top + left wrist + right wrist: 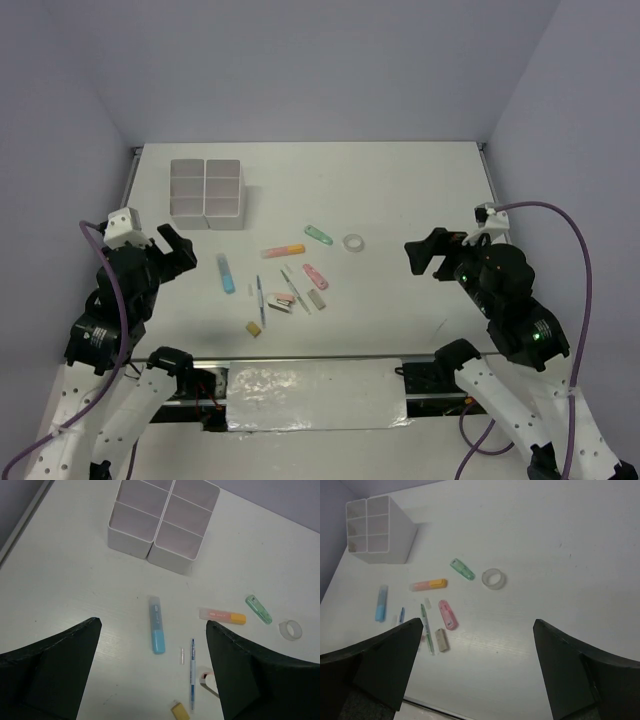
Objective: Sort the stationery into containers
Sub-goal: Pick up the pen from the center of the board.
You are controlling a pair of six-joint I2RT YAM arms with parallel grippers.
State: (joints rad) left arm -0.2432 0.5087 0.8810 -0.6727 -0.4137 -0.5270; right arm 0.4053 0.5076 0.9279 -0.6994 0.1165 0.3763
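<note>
My right gripper moves down and to the left in the top view onto the thin green pen's middle (297, 293) (427, 632) next, as that lies below it beyond the pink highlighter.
The white six-compartment box (206, 188) stands at the back left. The stationery lies loose mid-table: blue highlighter (226, 273), orange-yellow highlighter (283, 250), green highlighter (319, 235), tape ring (352, 243), pink highlighter (315, 276), thin pens (260, 298), tan block (254, 328), grey eraser (317, 298). My left gripper (176, 250) is open and empty, raised left of the blue highlighter (156, 631). My right gripper (425, 250) is open and empty, raised right of the tape ring (493, 578). All box compartments that show in the wrist views (162, 527) look empty.
The white table (420, 190) is walled at the back and both sides. A silver taped strip (315, 385) runs along the near edge between the arm bases. Purple cables (575, 260) hang by each arm.
</note>
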